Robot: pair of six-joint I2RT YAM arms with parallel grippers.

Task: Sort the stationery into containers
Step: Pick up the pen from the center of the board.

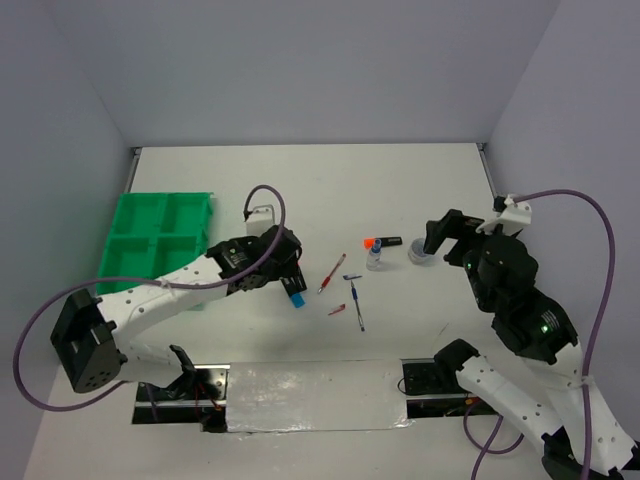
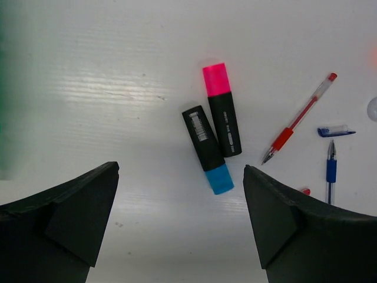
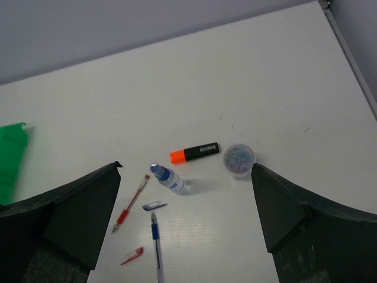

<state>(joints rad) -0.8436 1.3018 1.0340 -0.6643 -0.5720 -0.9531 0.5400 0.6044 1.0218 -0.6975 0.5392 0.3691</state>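
The blue-ended highlighter's black body (image 1: 290,285) (image 2: 203,138) slants between the open fingers below my left gripper, so next that gripper will move down onto it, turning slightly.
The green tray (image 1: 160,240) sits at the left of the table. My left gripper (image 1: 290,283) hangs open just above a pink-ended highlighter (image 2: 221,109) and a blue-ended one (image 2: 208,149), which lie side by side ahead of its fingers (image 2: 76,212). To their right lie a red pen (image 2: 300,117) and a blue pen (image 2: 331,171) with loose caps. My right gripper (image 3: 185,206) is open above the table, holding nothing. In its view lie an orange-ended highlighter (image 3: 194,152), a blue-capped clear bottle (image 3: 169,178) and a small translucent round tub (image 3: 238,159).
A loose blue cap (image 3: 154,206) and red cap (image 3: 132,255) lie between the pens. White walls close in the table at the back and sides. The tray's edge (image 3: 12,162) shows at the far left of the right wrist view.
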